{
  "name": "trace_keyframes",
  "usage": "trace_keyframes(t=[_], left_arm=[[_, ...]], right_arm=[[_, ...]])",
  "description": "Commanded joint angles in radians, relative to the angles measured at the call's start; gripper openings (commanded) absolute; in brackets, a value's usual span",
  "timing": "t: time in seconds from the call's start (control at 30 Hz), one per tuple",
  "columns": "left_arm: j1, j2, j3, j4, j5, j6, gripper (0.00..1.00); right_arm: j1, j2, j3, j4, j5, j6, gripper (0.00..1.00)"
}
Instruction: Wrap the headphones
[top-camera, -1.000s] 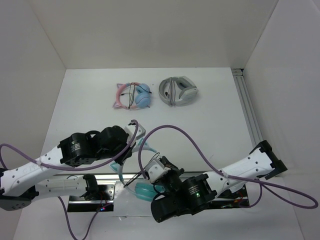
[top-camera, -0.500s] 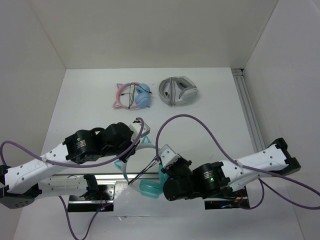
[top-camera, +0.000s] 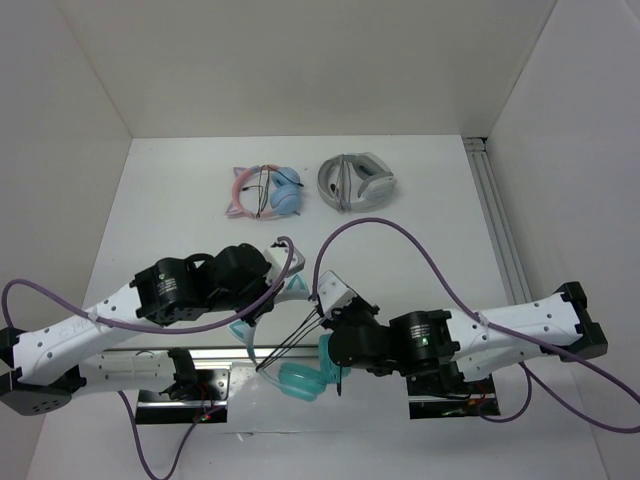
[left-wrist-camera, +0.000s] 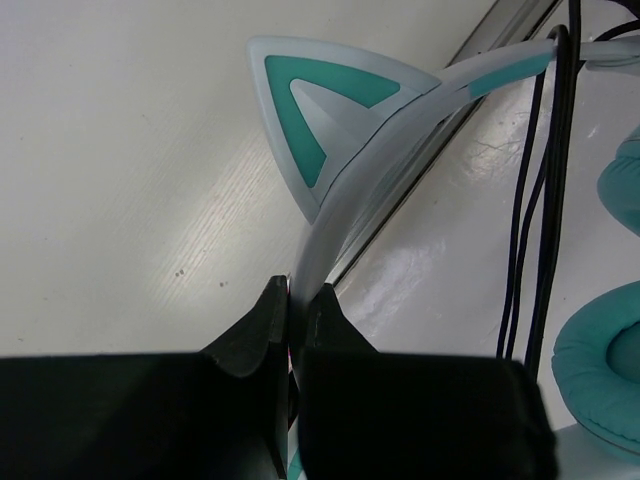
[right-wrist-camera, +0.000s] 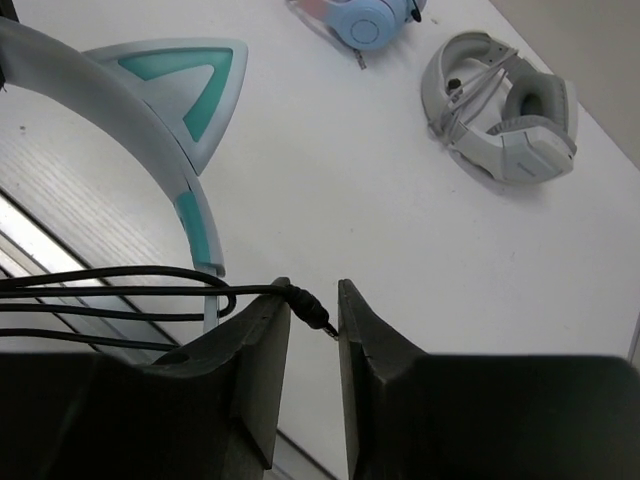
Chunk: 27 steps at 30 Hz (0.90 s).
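Observation:
The tabletop by the wall is bare, so my left gripper will next go left in the top view, then down, and release the headphones there.
The teal headphones hang in the air over the table's near edge between my two arms. My left gripper is shut on their pale headband, just below a cat ear. The thin black cable crosses the headband in a few strands, and a teal ear cup lies to the right. My right gripper has its jaws parted, with the cable's plug lying loosely across the gap. In the top view the left gripper and the right gripper are close together over the headband.
Pink-and-blue cat-ear headphones and grey-white headphones lie at the back of the table. An aluminium rail runs along the right wall. Purple arm cables loop over the near half. White walls enclose three sides.
My right arm has swung up and right, drawing the cable taut toward the headband, and its jaws have parted around the plug. The left gripper has kept its hold and shifted slightly right.

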Motion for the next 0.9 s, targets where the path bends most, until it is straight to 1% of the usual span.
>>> trace_keyframes(t=[0.0,0.03,0.07,0.13,0.23,0.33,0.4,0.5,0.57,0.63,0.7,0.87], left_arm=[[-0.013,-0.027,0.064,-0.067,0.044,0.011,0.00],[-0.013,-0.027,0.065,-0.067,0.030,0.002,0.00],[-0.013,-0.027,0.078,-0.081,0.020,0.001,0.00],[-0.013,-0.027,0.107,-0.090,0.019,0.001,0.00],[-0.013,-0.036,0.121,-0.102,-0.017,-0.011,0.00],[-0.013,-0.036,0.143,-0.127,-0.027,-0.032,0.00],[-0.013,-0.036,0.143,-0.127,-0.036,-0.032,0.00],[-0.013,-0.016,0.152,-0.160,-0.085,-0.055,0.00],[-0.013,-0.004,0.161,-0.170,-0.108,-0.065,0.00],[-0.013,0.022,0.161,-0.179,-0.120,-0.074,0.00],[-0.013,0.045,0.172,-0.179,-0.143,-0.074,0.00],[0.007,0.109,0.172,-0.188,-0.183,-0.095,0.00]], right_arm=[[-0.051,-0.035,-0.034,0.032,0.043,-0.058,0.32],[-0.060,-0.035,-0.034,0.044,0.043,-0.058,0.37],[-0.080,-0.035,-0.034,0.044,0.011,-0.068,0.39],[-0.094,-0.026,-0.034,0.044,0.002,-0.068,0.42],[-0.106,-0.026,-0.034,0.062,-0.017,-0.082,0.47],[-0.115,-0.038,-0.034,0.099,-0.032,-0.110,0.57],[-0.125,-0.047,-0.034,0.099,-0.051,-0.110,0.59],[-0.125,-0.056,-0.034,0.099,-0.051,-0.110,0.60],[-0.125,-0.076,-0.034,0.099,-0.026,-0.099,0.64],[-0.134,-0.093,-0.034,0.090,-0.002,-0.090,0.72],[-0.134,-0.131,-0.034,0.090,0.035,-0.058,0.83],[-0.134,-0.236,-0.034,0.125,0.055,-0.033,0.98]])
